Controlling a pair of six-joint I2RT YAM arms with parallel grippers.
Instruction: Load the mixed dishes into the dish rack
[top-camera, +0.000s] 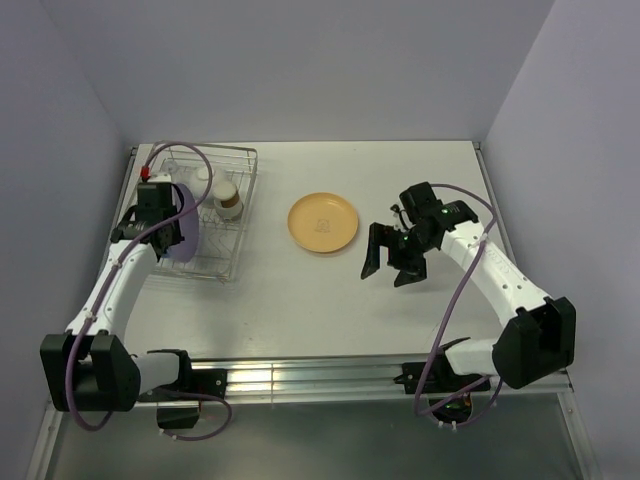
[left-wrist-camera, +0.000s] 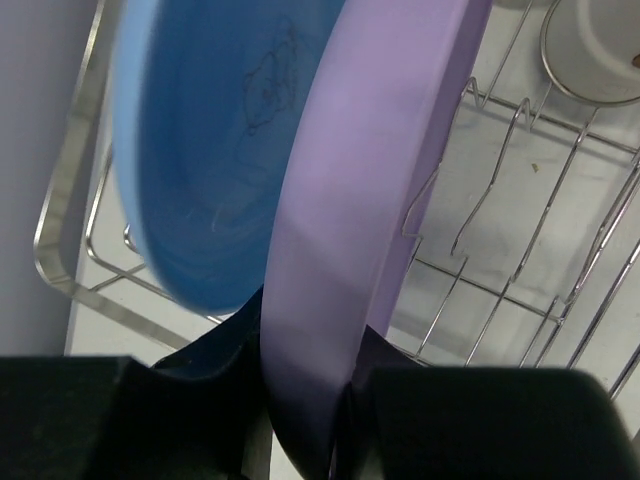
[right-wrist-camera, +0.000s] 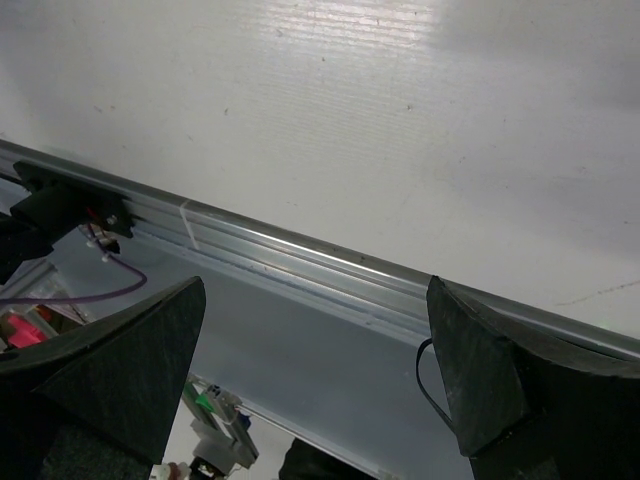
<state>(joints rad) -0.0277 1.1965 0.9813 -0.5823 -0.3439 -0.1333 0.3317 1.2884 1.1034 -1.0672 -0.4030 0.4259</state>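
The yellow-orange plate's closest rim (top-camera: 356, 224) lies below the gripper on the left in the top view. My right gripper comes down toward that side onto it next.
The silver wire dish rack (top-camera: 238, 165) stands at the back left. My left gripper (top-camera: 168, 215) is shut on the rim of the purple plate (top-camera: 190, 242), holding it on edge over the rack's near left part. In the left wrist view the purple plate (left-wrist-camera: 370, 200) stands between the fingers of my left gripper (left-wrist-camera: 305, 400), with the blue plate (left-wrist-camera: 210, 150) upright just beside it in the rack (left-wrist-camera: 520, 250). The cream cup (top-camera: 228, 198) sits in the rack. The yellow-orange plate (top-camera: 323, 222) lies flat mid-table. My right gripper (top-camera: 392, 262) is open and empty, to the plate's right.
A small clear glass (top-camera: 203, 180) stands in the rack behind the cup. The right wrist view shows my right gripper (right-wrist-camera: 315, 370) over bare table and the aluminium rail (right-wrist-camera: 300, 255) at the near edge. Walls close in the table's back and sides.
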